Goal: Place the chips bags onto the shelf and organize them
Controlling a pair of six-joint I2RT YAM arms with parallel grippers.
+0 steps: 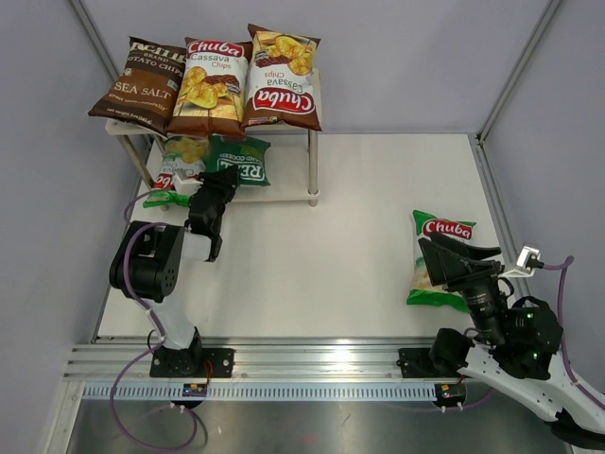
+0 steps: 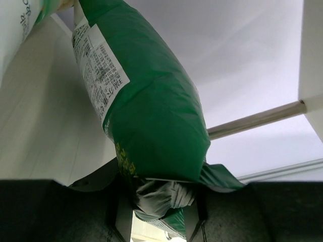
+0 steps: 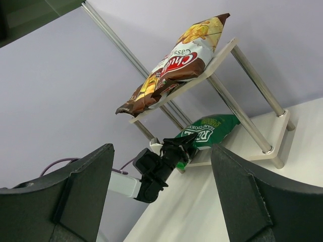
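Observation:
I should keep my left gripper nearly still at the lower board and release the REAL bag's crumpled near end (image 2: 164, 197), as its body already lies there.
The shelf (image 1: 284, 193) stands at the far left. Its top board holds the dark brown Sea Salt bag (image 1: 140, 83) and two brown/white Chuba bags (image 1: 210, 85) (image 1: 282, 80). On the lower board lie a green Chuba bag (image 1: 181, 161) and the dark green REAL bag (image 1: 244, 159). My left gripper (image 1: 219, 184) is shut on the REAL bag's crumpled near end (image 2: 161, 199). The bag's body (image 2: 151, 101) stretches away from the fingers. Another green Chuba bag (image 1: 442, 232) lies on the table at right. My right gripper (image 1: 456, 260) is open and empty above it.
The right wrist view shows the shelf (image 3: 222, 54), the REAL bag (image 3: 209, 130) and the left gripper (image 3: 176, 151) from afar. Grey walls and metal frame posts (image 1: 515, 71) enclose the white table (image 1: 331, 255). A rail (image 1: 312, 364) runs along the near edge.

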